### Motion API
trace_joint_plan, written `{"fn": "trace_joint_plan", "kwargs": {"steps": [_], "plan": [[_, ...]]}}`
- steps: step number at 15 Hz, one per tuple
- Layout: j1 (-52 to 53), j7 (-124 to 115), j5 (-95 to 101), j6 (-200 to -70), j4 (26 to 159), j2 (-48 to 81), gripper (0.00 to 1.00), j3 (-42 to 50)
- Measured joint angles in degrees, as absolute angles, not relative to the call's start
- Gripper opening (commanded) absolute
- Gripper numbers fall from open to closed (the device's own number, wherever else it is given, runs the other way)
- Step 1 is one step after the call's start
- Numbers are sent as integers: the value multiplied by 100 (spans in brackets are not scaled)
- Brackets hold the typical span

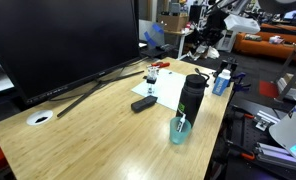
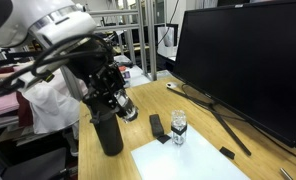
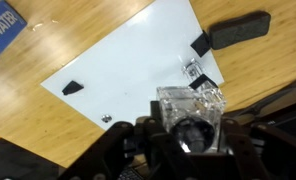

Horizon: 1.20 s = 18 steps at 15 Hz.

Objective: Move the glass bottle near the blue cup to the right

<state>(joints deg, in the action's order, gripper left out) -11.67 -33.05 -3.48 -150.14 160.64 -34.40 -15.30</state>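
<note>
I need to go down beside the black flask (image 2: 108, 132) next and release the glass bottle on the bare wood, which is below my gripper, off the white sheet.
My gripper (image 3: 188, 150) is shut on the glass bottle (image 3: 191, 108), a small clear square bottle seen from above between the dark fingers. It is held in the air over the edge of a white sheet (image 3: 128, 70). In an exterior view the gripper (image 2: 118, 100) hangs just behind the top of the tall black flask (image 2: 108, 132). The blue cup (image 1: 180, 130) stands on the wooden table in front of the black flask (image 1: 193, 95). The cup does not show in the wrist view.
Another small glass bottle (image 2: 178, 128) (image 3: 193, 72) stands on the white sheet by a black block (image 2: 156, 126). A black remote (image 3: 240, 28), a blue-and-white bottle (image 1: 223, 80) and a large monitor (image 1: 63, 40) are also on the table (image 1: 88, 140).
</note>
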Motion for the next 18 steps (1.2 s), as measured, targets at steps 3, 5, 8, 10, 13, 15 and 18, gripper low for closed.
{"fn": "trace_joint_plan", "kwargs": {"steps": [3, 5, 8, 10, 13, 15, 18], "plan": [[-1144, -3232, -336, -14700, 16038, -2938, 18, -1402], [-1144, -3231, -302, -14444, 15979, -2625, 18, -1315], [-1077, -3186, -298, -14200, 15833, -2156, 18, -1158], [-1025, -3185, -297, -13873, 15666, -1846, 18, -1069], [-988, -3243, -222, -13075, 15332, -1420, 18, -938], [-912, -3241, -221, -12711, 15119, -1150, 18, -815], [-678, -3067, -437, -12460, 14858, -756, 18, -616]]}}
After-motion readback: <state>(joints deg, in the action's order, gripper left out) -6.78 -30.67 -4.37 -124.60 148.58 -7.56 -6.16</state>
